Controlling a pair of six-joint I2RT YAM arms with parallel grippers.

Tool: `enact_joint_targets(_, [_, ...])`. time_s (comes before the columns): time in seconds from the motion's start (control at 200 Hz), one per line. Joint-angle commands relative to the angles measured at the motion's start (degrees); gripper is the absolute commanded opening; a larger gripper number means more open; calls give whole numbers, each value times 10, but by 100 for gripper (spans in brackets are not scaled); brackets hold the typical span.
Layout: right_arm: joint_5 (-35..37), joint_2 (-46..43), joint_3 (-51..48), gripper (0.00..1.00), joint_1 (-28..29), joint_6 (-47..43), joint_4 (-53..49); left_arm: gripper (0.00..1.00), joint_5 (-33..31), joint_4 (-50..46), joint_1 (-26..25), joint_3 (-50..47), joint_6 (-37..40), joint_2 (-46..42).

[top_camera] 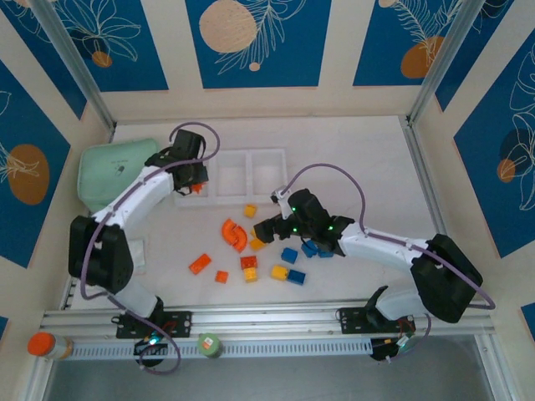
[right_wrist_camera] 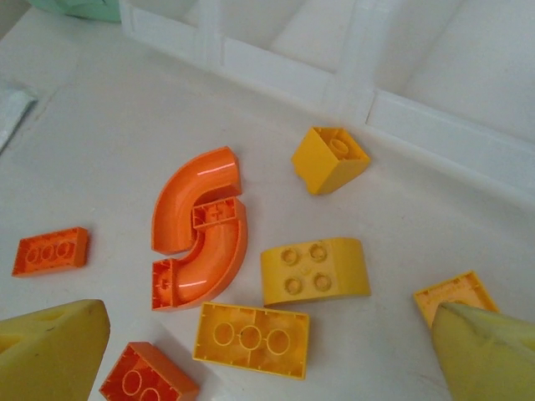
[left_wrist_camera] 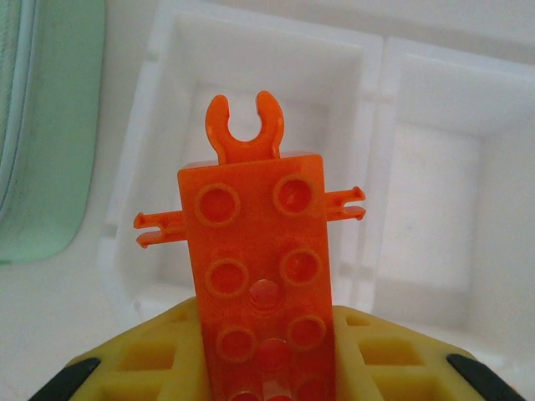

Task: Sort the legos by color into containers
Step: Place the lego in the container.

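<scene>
I need to ease my left gripper outward and down and release the orange plate [left_wrist_camera: 259, 276] within the sides of the empty tray section by the mint-green pouch [left_wrist_camera: 309, 125]. That section lies below the plate.
My left gripper [top_camera: 196, 178] is shut on a flat orange lego plate [left_wrist_camera: 259, 276] with clip ends. It holds the plate over the left compartment of the white tray [left_wrist_camera: 376, 167], also seen from above [top_camera: 251, 151]. My right gripper [right_wrist_camera: 272, 351] hangs open over loose legos in front of the tray [right_wrist_camera: 276, 75]. Below it lie a yellow brick with its underside up [right_wrist_camera: 251, 338] and a yellow rounded brick [right_wrist_camera: 313, 269]. Left of them is a curved orange piece [right_wrist_camera: 196, 230]. Blue bricks [top_camera: 292, 266] lie by my right gripper [top_camera: 266, 230].
A mint-green pouch [top_camera: 113, 171] lies left of the tray. More orange bricks [top_camera: 200, 263] and yellow bricks [top_camera: 249, 210] are scattered mid-table. On the front rail [top_camera: 267, 317] stand an orange-capped bottle [top_camera: 42, 344] and a green-lidded jar [top_camera: 209, 344].
</scene>
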Motion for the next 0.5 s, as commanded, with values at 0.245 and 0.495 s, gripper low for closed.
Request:
enact_joint_targets(0.245, [-17,22,5,99,-17,-3,23,23,18,-25,37,147,63,165])
enact_joint_targets(0.495, [-15,14,6,99,-21,-1,15,45,15,-66,44,201,74,211])
